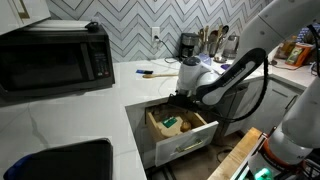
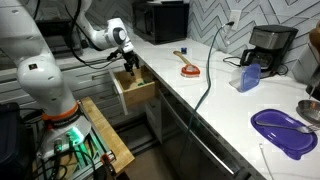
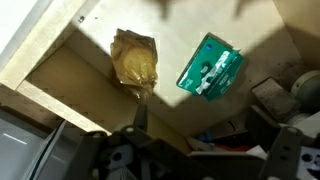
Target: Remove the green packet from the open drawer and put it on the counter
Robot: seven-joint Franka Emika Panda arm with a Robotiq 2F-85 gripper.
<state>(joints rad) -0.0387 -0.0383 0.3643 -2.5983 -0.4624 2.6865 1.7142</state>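
Observation:
I need to turn my gripper in line next and move it down into the drawer to the green packet (image 1: pixel 170 122) (image 3: pixel 210 67), because the packet lies at an angle to my fingers.
The green packet (image 3: pixel 210 67) lies flat on the light wooden floor of the open drawer (image 3: pixel 85 60), next to a tan crumpled packet (image 3: pixel 135 60). In an exterior view the green packet (image 1: pixel 170 123) shows inside the drawer (image 1: pixel 186 145), which has a white front. My gripper (image 3: pixel 205 140) hangs above the drawer's inside, open and empty, apart from the packet. It shows over the drawer in both exterior views (image 1: pixel 184 97) (image 2: pixel 128 63). The white counter (image 1: pixel 60 115) (image 2: pixel 220 100) runs around the drawer (image 2: pixel 138 95).
A black microwave (image 1: pixel 55 58) stands on the counter, with a black sink (image 1: pixel 70 162) in front. A red tool (image 2: pixel 187 69), a coffee maker (image 2: pixel 268 48), a clear container with a blue lid (image 2: pixel 249 77) and a purple plate (image 2: pixel 283 132) lie on the counter. Clutter (image 3: pixel 280 100) lies in the drawer's back.

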